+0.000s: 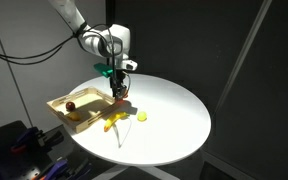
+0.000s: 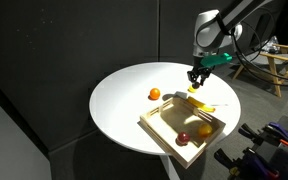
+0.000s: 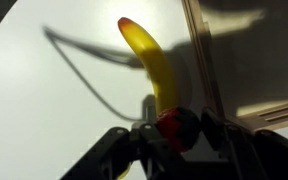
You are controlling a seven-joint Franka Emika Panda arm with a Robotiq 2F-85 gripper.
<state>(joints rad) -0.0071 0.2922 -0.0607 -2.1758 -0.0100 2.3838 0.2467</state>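
Observation:
The bare tabletop beside the banana is below and to the left in the wrist view. I will next lower my gripper that way and let go of the red fruit.
My gripper (image 1: 119, 92) (image 2: 197, 83) hangs over the round white table (image 1: 174, 120) (image 2: 119, 100), just above the edge of a wooden tray (image 1: 59, 103) (image 2: 164, 125). In the wrist view its jaws (image 3: 174, 128) are shut on a small red round fruit (image 3: 172, 122). A yellow banana (image 3: 152, 62) lies on the table right below, beside the tray's rim (image 3: 206, 60); it shows in both exterior views (image 1: 112, 122) (image 2: 206, 103).
A small orange round fruit (image 1: 141, 116) (image 2: 155, 94) lies on the table away from the tray. In the tray sit a dark red fruit (image 2: 183, 137) (image 1: 71, 105) and an orange one (image 2: 204, 129). Black wall panels surround the table.

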